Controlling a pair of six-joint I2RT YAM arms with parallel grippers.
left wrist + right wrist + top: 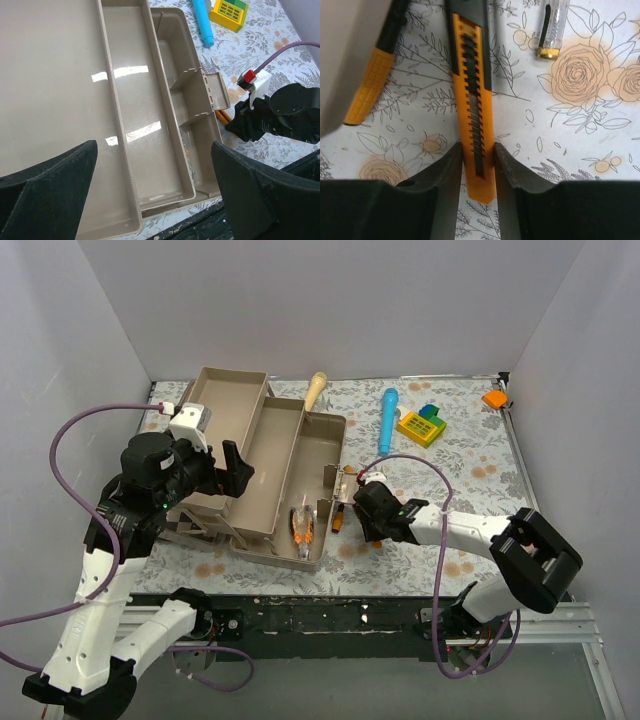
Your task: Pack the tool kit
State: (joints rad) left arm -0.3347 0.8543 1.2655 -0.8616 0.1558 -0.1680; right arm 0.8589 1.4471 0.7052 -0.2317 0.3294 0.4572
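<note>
Next I will lift my right gripper, carry the knife across into the middle tray and release it, since that tray lies to the gripper's left in the top view.
The tan toolbox lies open at the table's left, trays folded out; it also fills the left wrist view. Orange-and-black-handled pliers lie in its near right compartment. My left gripper hangs open and empty above the trays, its jaws wide apart in the left wrist view. My right gripper is low on the cloth just right of the box. In the right wrist view it is shut on the end of an orange utility knife. An orange-handled screwdriver lies to its left.
A clear-handled tool lies right of the knife. A blue cylindrical tool, a yellow toy block and a wooden handle lie at the back. A small orange object sits in the back right corner. White walls enclose the table.
</note>
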